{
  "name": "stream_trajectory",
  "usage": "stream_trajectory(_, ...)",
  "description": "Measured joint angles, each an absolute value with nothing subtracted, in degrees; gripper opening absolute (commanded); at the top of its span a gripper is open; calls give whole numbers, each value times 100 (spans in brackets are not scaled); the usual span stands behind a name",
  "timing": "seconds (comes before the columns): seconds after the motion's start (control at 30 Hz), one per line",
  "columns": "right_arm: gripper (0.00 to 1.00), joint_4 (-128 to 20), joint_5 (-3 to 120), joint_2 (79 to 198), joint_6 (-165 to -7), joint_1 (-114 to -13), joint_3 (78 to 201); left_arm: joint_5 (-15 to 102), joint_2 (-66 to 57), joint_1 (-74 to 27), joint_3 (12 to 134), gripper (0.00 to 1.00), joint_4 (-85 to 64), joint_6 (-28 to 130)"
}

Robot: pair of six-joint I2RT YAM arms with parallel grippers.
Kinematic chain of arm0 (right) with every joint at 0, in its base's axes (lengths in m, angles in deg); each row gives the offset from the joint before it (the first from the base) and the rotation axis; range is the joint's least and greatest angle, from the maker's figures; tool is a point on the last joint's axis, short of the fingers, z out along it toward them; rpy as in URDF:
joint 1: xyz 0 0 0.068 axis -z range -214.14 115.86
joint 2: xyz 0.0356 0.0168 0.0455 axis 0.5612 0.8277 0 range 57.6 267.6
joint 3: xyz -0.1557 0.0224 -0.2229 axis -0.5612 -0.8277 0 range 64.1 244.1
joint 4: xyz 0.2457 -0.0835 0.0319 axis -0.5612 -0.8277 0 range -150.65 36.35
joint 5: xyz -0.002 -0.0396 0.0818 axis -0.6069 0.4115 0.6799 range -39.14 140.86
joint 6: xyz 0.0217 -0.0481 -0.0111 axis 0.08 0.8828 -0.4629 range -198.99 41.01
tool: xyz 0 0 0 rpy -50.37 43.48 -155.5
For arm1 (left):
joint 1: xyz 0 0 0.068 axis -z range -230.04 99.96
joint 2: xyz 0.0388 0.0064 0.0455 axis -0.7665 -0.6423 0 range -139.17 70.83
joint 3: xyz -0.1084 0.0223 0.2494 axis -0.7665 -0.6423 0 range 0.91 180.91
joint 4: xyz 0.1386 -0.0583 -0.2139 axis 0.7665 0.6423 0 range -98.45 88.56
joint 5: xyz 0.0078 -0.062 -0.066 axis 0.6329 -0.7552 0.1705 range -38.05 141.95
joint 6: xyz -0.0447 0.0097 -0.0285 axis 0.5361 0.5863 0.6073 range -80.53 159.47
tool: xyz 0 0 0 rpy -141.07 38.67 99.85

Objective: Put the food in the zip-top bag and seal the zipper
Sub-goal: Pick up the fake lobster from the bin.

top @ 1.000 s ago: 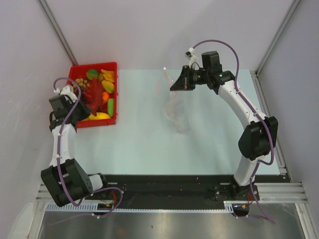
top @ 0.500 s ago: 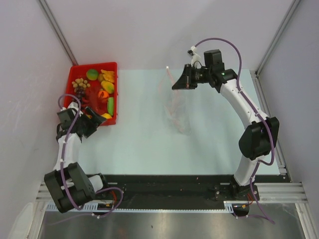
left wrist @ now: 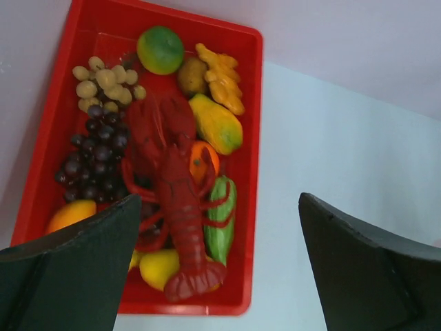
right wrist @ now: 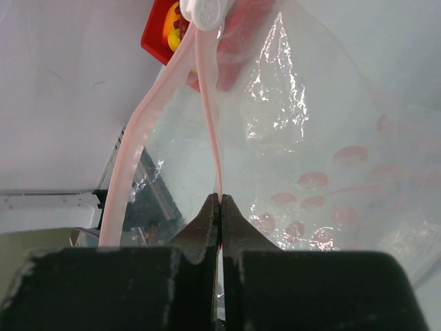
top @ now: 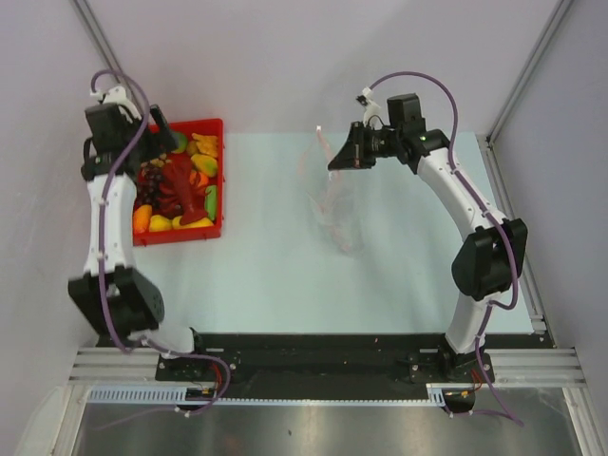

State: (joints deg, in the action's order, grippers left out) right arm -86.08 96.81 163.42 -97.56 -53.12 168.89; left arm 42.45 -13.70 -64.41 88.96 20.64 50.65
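Observation:
My left gripper lowers into the tray (left wrist: 253, 172) and onto the lobster's front body (left wrist: 173, 164) just behind the claws next, since the lobster lies uncovered atop the other food.
The food lies in a red tray (left wrist: 253, 172): a red lobster (left wrist: 172, 183), dark grapes (left wrist: 96, 155), pale grapes (left wrist: 103, 77), a green-orange fruit (left wrist: 160, 49), a mango (left wrist: 215, 124), a cucumber (left wrist: 226, 231) and a lemon (left wrist: 160, 267). My left gripper (left wrist: 220, 200) hangs above the tray, open and holding nothing; from above it shows at the tray's far left corner (top: 157, 133). My right gripper (right wrist: 219, 197) is shut on the zip-top bag (right wrist: 310, 138) at one strip of its zipper (right wrist: 208, 96). The mouth gapes and the bag (top: 334, 214) hangs down to the table.
The red tray (top: 221, 180) stands at the table's left edge by the left wall. A white slider (right wrist: 204, 10) sits at the far end of the zipper. Walls and metal posts close in the back and both sides.
My left arm swung from the tray's near side up over its far end, and its gripper opened. The right gripper and the bag barely moved.

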Motion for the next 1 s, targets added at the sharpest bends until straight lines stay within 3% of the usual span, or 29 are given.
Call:
stream_trajectory(0.07, 0, -8634, 9681, 16384, -9732, -5314, 16902, 4468, -2273, -6404, 9808, 100, 2265, 4986)
stream_trajectory(0.2, 0, -8654, 9668, 16401, -9690, -5312, 16902, 4838, -3576, -6388, 10505, 100, 2988, 4942)
stream_trajectory(0.47, 0, -8660, 9629, 16412, -9666, -5314, 16915, 5244, -5005, -6349, 11578, 100, 4216, 4938)
stream_trajectory(0.83, 0, -8687, 9506, 16574, -9564, -5378, 16957, 5283, -5884, -6338, 12448, 97, 4520, 4933)
stream_trajectory(1.0, 0, -8689, 9478, 16585, -9537, -5430, 16957, 5264, -6194, -6331, 12450, 87, 4571, 4931)
